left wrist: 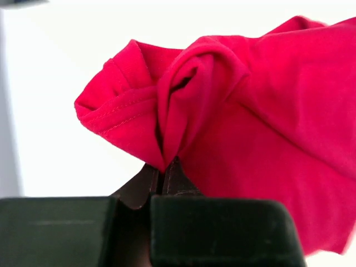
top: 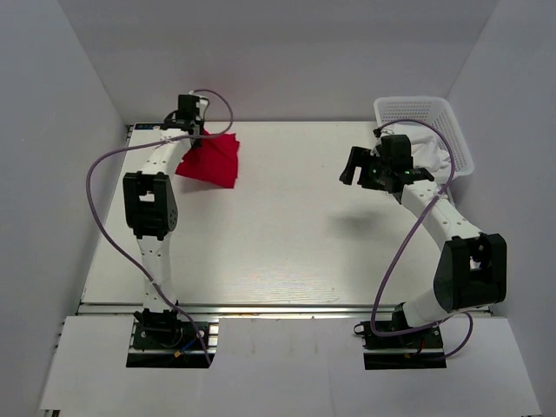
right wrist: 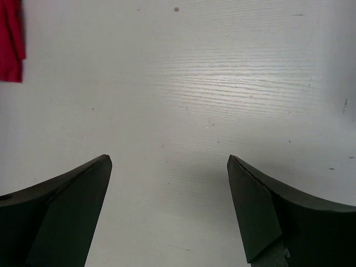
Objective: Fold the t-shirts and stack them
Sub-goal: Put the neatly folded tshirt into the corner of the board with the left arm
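Observation:
The red t-shirt (top: pixel 211 160) comes free next as my left gripper moves outward and left in the top view and releases it at the table's far corner, which is clear of cloth.
A bright red t-shirt (top: pixel 211 160) lies bunched at the far left of the white table (top: pixel 287 234). My left gripper (top: pixel 198 132) sits at its far edge, shut on a pinch of the fabric. In the left wrist view the red t-shirt (left wrist: pixel 261 111) fills the right side, and its hemmed fold is pinched between the closed jaws of the left gripper (left wrist: pixel 164 167). My right gripper (top: pixel 354 167) hovers over the table's right half, open with nothing between its fingers. The right wrist view shows the right gripper (right wrist: pixel 169 161) spread wide over bare table, with a strip of the red t-shirt (right wrist: pixel 11 39) at the top left.
A white mesh basket (top: pixel 427 111) stands at the far right corner with white cloth (top: pixel 431 156) in it, just behind the right arm. Grey walls close the table in on the left, back and right.

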Robot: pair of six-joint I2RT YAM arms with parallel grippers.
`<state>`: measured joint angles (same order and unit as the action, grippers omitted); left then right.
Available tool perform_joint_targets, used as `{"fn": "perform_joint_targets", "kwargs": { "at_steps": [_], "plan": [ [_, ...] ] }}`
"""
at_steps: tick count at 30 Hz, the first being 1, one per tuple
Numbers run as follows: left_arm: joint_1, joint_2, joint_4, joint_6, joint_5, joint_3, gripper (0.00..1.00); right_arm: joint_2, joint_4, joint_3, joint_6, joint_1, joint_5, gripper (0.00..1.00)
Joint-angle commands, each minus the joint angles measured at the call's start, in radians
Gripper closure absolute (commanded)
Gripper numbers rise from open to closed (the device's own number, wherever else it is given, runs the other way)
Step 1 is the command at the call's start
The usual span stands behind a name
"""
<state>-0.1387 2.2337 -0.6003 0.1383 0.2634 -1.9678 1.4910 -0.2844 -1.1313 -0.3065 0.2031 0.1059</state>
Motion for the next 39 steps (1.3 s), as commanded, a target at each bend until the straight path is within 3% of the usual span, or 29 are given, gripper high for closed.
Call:
{"fn": "perform_joint_targets", "kwargs": {
  "at_steps": [1,8,14,18,26,28,30,32,33,34,39],
  "plan": [
    [0.062,0.003,0.072,0.130,0.092,-0.094,1.00,-0.009,0.042,-0.001,0.006,-0.002,-0.028,0.10],
    [0.165,0.184,0.184,0.239,0.151,-0.322,1.00,0.037,0.039,-0.036,0.009,-0.002,-0.026,0.10],
    [0.214,0.234,0.355,0.304,0.164,-0.304,1.00,0.075,0.018,-0.077,0.004,-0.002,-0.025,0.10],
    [0.252,0.294,0.355,0.314,0.175,-0.384,1.00,0.106,-0.042,-0.131,0.023,-0.001,-0.080,0.10],
    [0.295,0.314,0.404,0.323,0.157,-0.384,1.00,0.104,-0.056,-0.148,0.020,0.001,-0.080,0.10],
    [0.295,0.314,0.413,0.323,0.143,-0.384,0.91,0.106,-0.061,-0.147,0.018,0.001,-0.081,0.10],
    [0.295,0.323,0.422,0.333,0.143,-0.384,0.88,0.103,-0.062,-0.144,0.015,0.001,-0.080,0.10],
    [0.295,0.323,0.432,0.342,0.163,-0.396,0.72,0.098,-0.064,-0.140,0.017,-0.002,-0.080,0.10],
    [0.295,0.323,0.442,0.342,0.163,-0.396,0.22,0.098,-0.065,-0.137,0.015,-0.001,-0.080,0.10],
    [0.295,0.311,0.451,0.342,0.172,-0.396,0.00,0.092,-0.064,-0.137,0.017,-0.001,-0.077,0.10],
    [0.274,0.264,0.462,0.342,0.186,-0.372,0.00,0.068,-0.049,-0.128,0.021,0.001,-0.063,0.10]
  ]
}}
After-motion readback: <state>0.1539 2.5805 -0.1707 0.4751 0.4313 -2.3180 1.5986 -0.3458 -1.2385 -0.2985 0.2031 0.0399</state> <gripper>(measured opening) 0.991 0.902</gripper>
